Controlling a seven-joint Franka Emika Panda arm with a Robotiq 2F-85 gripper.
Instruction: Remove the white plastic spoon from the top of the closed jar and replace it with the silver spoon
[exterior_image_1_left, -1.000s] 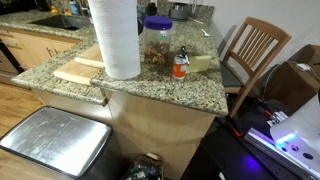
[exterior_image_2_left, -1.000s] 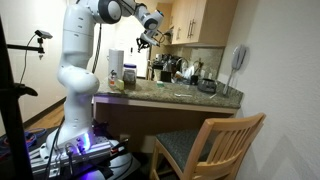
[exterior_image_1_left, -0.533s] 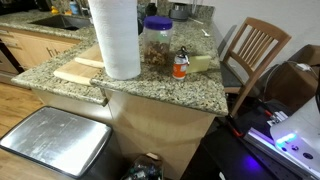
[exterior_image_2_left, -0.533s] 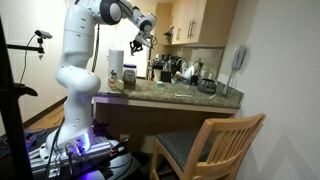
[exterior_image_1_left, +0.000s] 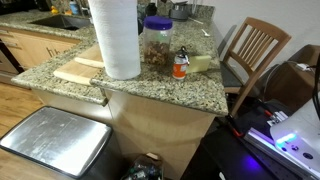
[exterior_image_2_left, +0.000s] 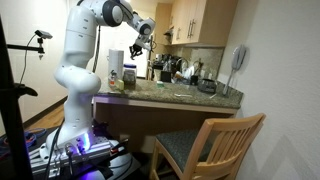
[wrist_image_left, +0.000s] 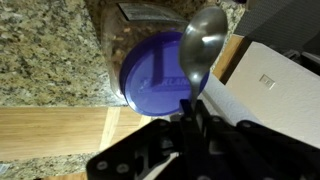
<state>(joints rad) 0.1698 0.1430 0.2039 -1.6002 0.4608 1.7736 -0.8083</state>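
Note:
I will next lower my gripper toward the jar's blue lid (exterior_image_1_left: 158, 22) (wrist_image_left: 158, 76) and release the silver spoon's handle over it, because the bare lid is below my gripper.
The closed jar (wrist_image_left: 150, 72) shows from above in the wrist view, its blue lid bare. It also stands on the counter in both exterior views (exterior_image_1_left: 156, 44) (exterior_image_2_left: 128, 77). My gripper (wrist_image_left: 190, 108) is shut on the handle of the silver spoon (wrist_image_left: 204, 45). The spoon's bowl hangs over the lid's right edge. In an exterior view the gripper (exterior_image_2_left: 143, 37) hangs above the jar, well clear of the counter. The white plastic spoon is in view on the counter in an exterior view.
A tall paper towel roll (exterior_image_1_left: 116, 38) stands beside the jar, and a small orange-labelled bottle (exterior_image_1_left: 180, 66) stands on its other side. A wooden board (exterior_image_1_left: 82, 68) lies on the granite counter (exterior_image_1_left: 170, 90). A wooden chair (exterior_image_1_left: 255, 50) stands near.
In the exterior view the gripper has shifted a little to the left, toward the jar, with the spoon still in it. Nothing on the counter has moved.

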